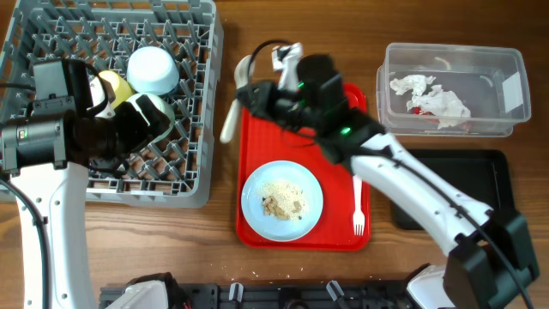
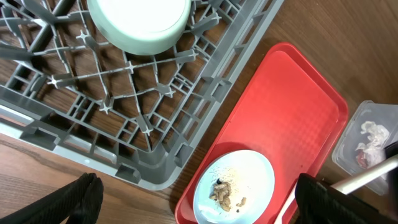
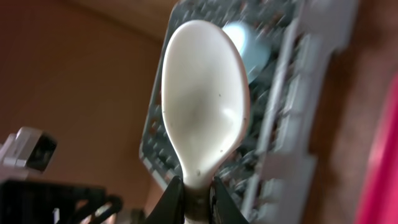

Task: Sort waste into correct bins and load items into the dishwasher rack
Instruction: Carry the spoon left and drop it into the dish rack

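Observation:
Next, the right gripper moves back and over the rack's tray-side strip (image 1: 191, 148) by the pale green bowl, then lowers and releases the spoon, since that strip stands empty.
My right gripper (image 1: 247, 93) (image 3: 198, 199) is shut on the white spoon (image 1: 232, 112) (image 3: 205, 99), holding it at the neck between the grey dishwasher rack (image 1: 51, 26) and the red tray (image 1: 343, 154). My left gripper (image 1: 154, 120) (image 2: 202, 199) hovers open over the rack's right side, holding nothing. In the rack sit a pale blue bowl (image 1: 153, 69), a yellow cup (image 1: 116, 86) and an upside-down pale green bowl (image 2: 138, 22). The pale blue plate (image 1: 257, 193) (image 2: 255, 171) with beige food scraps (image 1: 283, 203) lies on the red tray beside the white fork (image 1: 358, 206).
The clear tub (image 1: 515, 64) at the back right holds crumpled napkins (image 1: 429, 96) and a red wrapper (image 1: 416, 110). The black tray (image 1: 455, 193) lies in front of it, partly under my right arm. Bare wood separates rack and red tray.

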{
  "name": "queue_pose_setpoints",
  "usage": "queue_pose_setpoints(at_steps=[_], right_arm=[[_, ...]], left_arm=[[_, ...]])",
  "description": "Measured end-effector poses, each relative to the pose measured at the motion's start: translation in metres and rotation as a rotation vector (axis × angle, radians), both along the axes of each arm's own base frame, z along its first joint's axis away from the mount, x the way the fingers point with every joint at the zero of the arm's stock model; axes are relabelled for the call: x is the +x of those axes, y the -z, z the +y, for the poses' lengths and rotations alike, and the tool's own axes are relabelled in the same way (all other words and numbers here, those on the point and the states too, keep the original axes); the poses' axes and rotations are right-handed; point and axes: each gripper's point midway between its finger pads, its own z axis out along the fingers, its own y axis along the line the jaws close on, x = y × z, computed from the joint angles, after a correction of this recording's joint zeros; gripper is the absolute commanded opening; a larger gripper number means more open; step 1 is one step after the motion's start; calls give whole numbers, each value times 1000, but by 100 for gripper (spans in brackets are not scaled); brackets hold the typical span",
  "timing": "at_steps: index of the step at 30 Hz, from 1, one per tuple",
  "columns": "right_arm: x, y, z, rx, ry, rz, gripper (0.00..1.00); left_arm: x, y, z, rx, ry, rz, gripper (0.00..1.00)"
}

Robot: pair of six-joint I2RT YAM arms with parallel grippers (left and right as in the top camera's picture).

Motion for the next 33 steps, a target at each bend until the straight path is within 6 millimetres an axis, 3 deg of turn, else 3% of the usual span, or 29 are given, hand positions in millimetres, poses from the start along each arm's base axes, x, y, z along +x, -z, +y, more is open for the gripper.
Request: queue_pose_setpoints(at_steps=[3,10,14,18,22,24,33], right_arm=[[-14,17,26,-4,-18,45,4],[-21,72,71,9,-65,116,4],[-35,100,86,-11,-102,172,5],[-45,103,93,-18,-128,173,11],[-49,108,93,-40,-139,178,26],[-50,109,93,-49,-146,170,39],[-57,112,93,-86,-196,153,41]], left_arm=[[0,0,0,0,0,0,100],[0,0,0,0,0,0,100],[0,0,0,0,0,0,100],[0,0,0,0,0,0,100],[0,0,0,0,0,0,100],[0,0,0,0,0,0,100],[0,0,0,0,0,0,100]])
